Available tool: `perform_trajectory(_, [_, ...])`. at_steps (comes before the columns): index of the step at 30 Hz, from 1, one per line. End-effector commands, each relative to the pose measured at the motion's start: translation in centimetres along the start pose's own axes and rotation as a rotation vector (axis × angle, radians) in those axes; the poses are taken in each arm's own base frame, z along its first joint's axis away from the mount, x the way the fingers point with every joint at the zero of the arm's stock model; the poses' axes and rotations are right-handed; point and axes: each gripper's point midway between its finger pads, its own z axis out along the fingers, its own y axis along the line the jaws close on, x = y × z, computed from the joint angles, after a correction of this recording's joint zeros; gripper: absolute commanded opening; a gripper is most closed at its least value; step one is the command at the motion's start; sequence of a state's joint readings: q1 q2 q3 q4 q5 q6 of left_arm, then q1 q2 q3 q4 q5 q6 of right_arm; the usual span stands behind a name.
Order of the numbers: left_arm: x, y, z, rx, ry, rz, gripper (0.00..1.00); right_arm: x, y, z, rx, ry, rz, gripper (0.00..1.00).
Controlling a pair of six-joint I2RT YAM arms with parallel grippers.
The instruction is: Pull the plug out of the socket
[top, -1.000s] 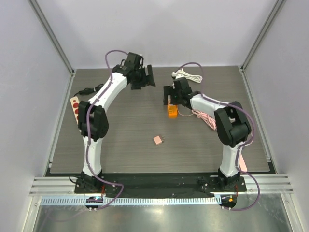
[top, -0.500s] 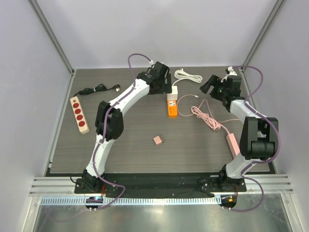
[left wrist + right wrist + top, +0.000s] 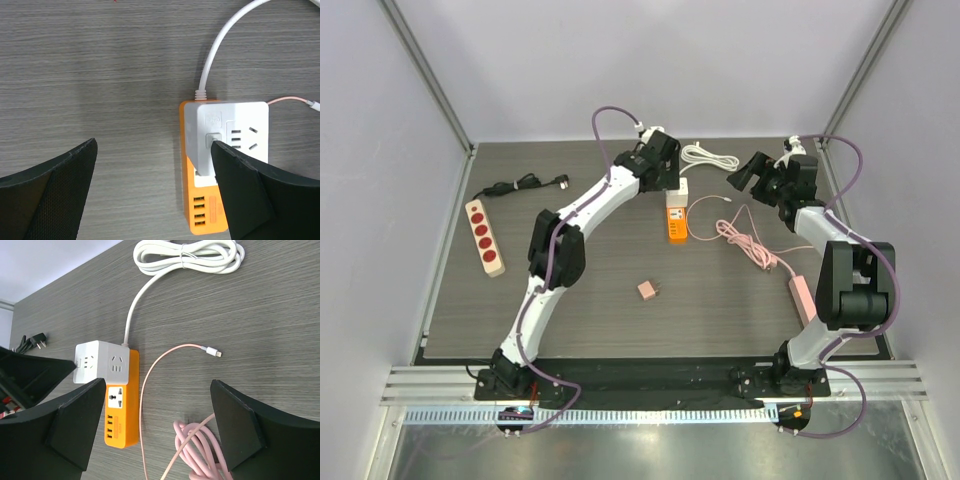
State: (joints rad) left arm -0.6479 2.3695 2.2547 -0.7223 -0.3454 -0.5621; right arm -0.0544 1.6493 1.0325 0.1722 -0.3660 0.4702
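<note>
My left gripper should move toward the right in the wrist view and down around the white cube plug point(image 3: 677, 189) point(image 3: 225, 127), because only its left finger is over bare table beside the plug, while its right finger is over the plug itself.
The orange socket strip point(image 3: 677, 226) lies at the back middle of the table, with a white cube plug point(image 3: 677, 189) seated on its far end. My left gripper point(image 3: 665, 178) hovers over that end, open. In the left wrist view the plug point(image 3: 225, 127) sits by the right finger point(image 3: 250, 195), the socket point(image 3: 204, 215) is below it, and the plug's left part and the socket's edge reach between the left gripper's point(image 3: 154, 145) jaws. My right gripper point(image 3: 748, 172) is open at the back right, away from the socket point(image 3: 120, 415) and the plug point(image 3: 97, 362).
The socket's white cord point(image 3: 708, 156) is coiled at the back. A pink cable point(image 3: 745, 240) with a pink brick point(image 3: 803, 297) lies on the right. A small pink adapter point(image 3: 648, 290) sits mid-table. A red-buttoned power strip point(image 3: 485, 237) and a black cable point(image 3: 520, 184) lie on the left.
My left arm swung right from the back left to above the socket and its jaws widened. My right arm drew back from the socket to the back right.
</note>
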Motion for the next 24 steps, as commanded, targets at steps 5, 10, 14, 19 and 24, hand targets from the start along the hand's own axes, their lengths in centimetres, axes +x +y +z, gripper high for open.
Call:
perform_trajectory(5, [-2.0,-3.9,-0.4,0.085,-0.096,-0.006,0.97,-1.0,1.1,0.2,-0.052,-0.036,-0.020,0.91])
perform_trajectory(10, [-2.3,-5.3,-0.8,0.120,-0.145,-0.001,0.98,-1.0,1.0,0.4,-0.050,-0.032,-0.021,0.91])
perform_trajectory(14, [-1.4,-5.8,0.0,0.123,-0.120,-0.009,0.98,-0.8,1.2,0.4,-0.061,-0.021,-0.017,0.91])
perform_trajectory(19, [0.3,-5.4,1.4,0.097,-0.083,-0.012,0.95,-0.5,1.9,0.5,-0.108,-0.011,0.011,0.87])
perform_trajectory(24, [1.0,-6.0,2.3,0.119,-0.066,-0.017,0.91,0.0,2.2,0.9,-0.133,0.011,0.029,0.82])
